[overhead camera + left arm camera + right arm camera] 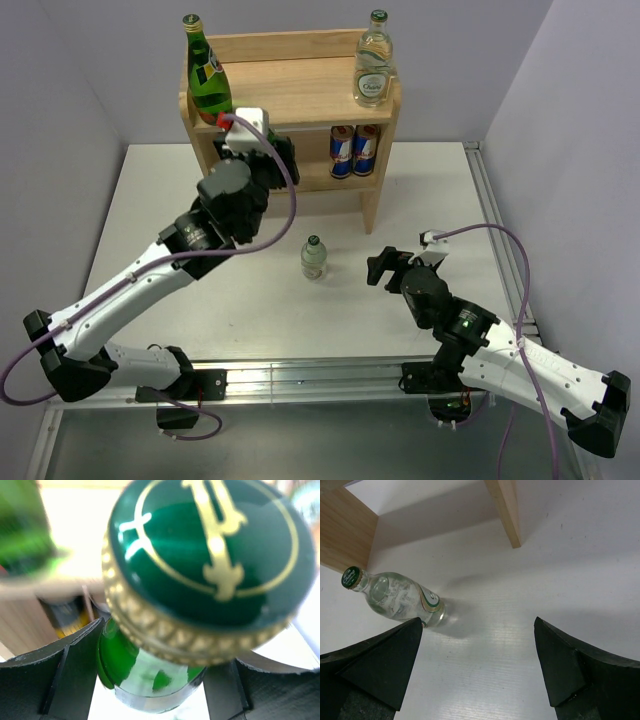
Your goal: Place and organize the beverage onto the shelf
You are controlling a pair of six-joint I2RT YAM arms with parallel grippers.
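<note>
I should next move my left gripper up and outward over the empty spot on the shelf's top board beside the tall green bottle to release its bottle.
The light-wood shelf stands at the back of the table. A tall green bottle is on its top board at the left and a clear bottle at the right. My left gripper is in front of the shelf. In the left wrist view it is shut on another green bottle with a green and gold cap. A small clear bottle stands on the table. My right gripper is open to its right, and in the right wrist view that bottle lies beyond the left finger.
Two red and blue cans stand on the lower tier at the right. The shelf's side panels reach down to the white table. Grey walls close in the left, right and back. A metal rail runs along the near edge.
</note>
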